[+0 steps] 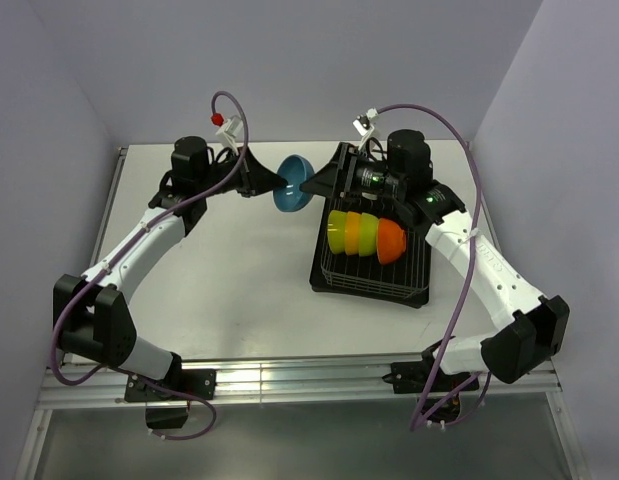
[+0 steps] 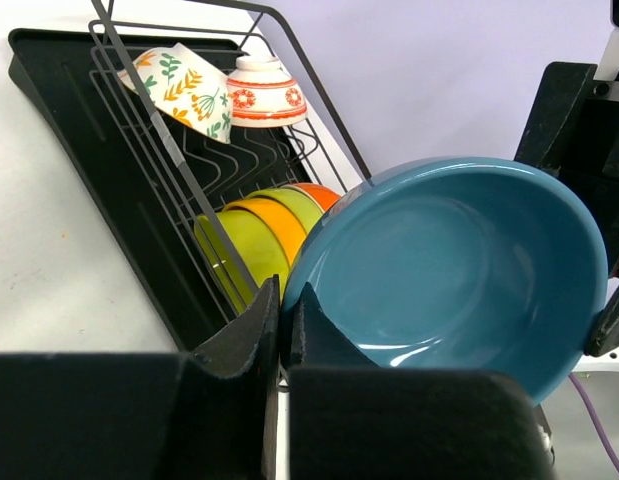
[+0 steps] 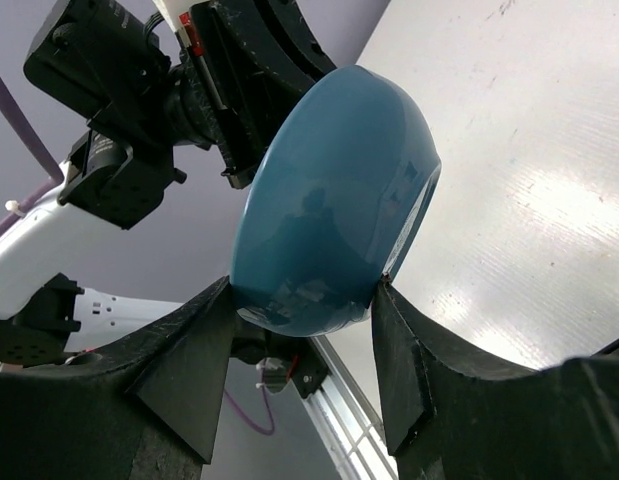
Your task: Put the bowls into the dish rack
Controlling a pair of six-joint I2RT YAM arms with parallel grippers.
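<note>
I will move my right gripper to its right in the top view next, then lower it and let go, because empty rack space beside the salmon-red bowl [image 1: 390, 241] is below it there.
The blue bowl [image 1: 292, 183] hangs in the air just left of the black wire dish rack [image 1: 334, 282]. My left gripper [image 1: 277, 183] is shut on its rim, one finger inside and one outside, as the left wrist view shows [image 2: 284, 290]. My right gripper [image 1: 317, 180] reaches from over the rack. In the right wrist view [image 3: 304, 288] its fingers press the bowl's [image 3: 329, 200] underside and rim. In the rack stand two lime green bowls [image 1: 339, 232] [image 1: 366, 234], an orange bowl [image 2: 269, 225] between them, and a salmon-red bowl [image 1: 390, 241]. A cream floral bowl [image 2: 184, 88] sits at the rack's far end.
A small white bowl with red marks [image 2: 264, 95] sits beside the cream one at the rack's far end. Purple cables [image 1: 459, 150] arc over both arms. The white table [image 1: 239, 260] spreads left of the rack, with walls close behind and at both sides.
</note>
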